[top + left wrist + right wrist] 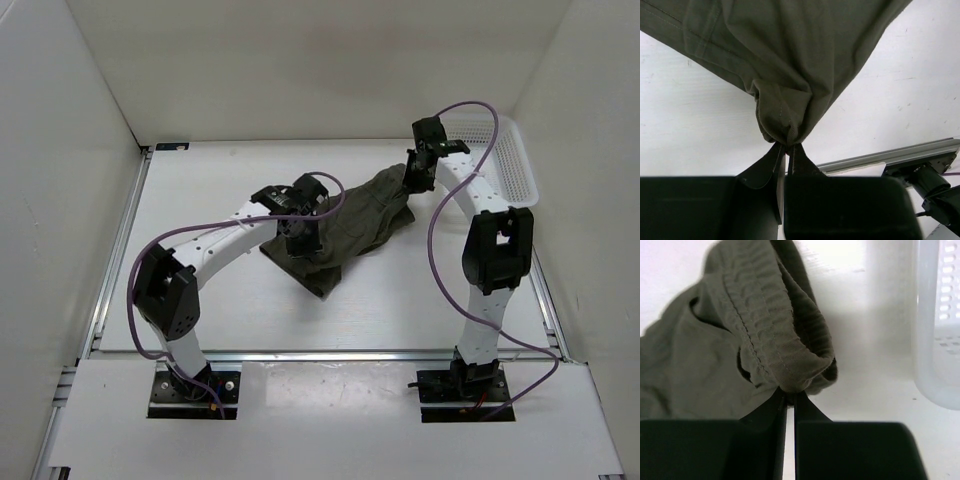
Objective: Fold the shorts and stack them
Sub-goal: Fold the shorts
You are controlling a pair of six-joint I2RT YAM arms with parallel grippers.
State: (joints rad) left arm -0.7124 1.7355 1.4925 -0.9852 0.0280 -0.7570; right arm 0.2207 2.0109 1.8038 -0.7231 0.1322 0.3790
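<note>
The robot's right gripper will next lower the pinched waistband onto the tabletop (419, 208) (860, 372) beside the white mesh basket and release it, because this end of the shorts still hangs raised.
The dark olive-green shorts (350, 225) lie crumpled across the middle of the white table, partly lifted between both arms. My left gripper (300, 238) is shut on a bunched leg hem of the shorts (785, 75), pinched at its fingertips (787, 146). My right gripper (418, 172) is shut on the elastic waistband of the shorts (775, 340), pinched at its fingertips (790, 392). The waistband end hangs raised above the table near the basket. No drawstring shows.
A white mesh basket (505, 160) stands at the back right, right beside my right gripper; its wall shows in the right wrist view (935, 330). A metal rail (890, 157) runs along the table's edge. White walls enclose the table.
</note>
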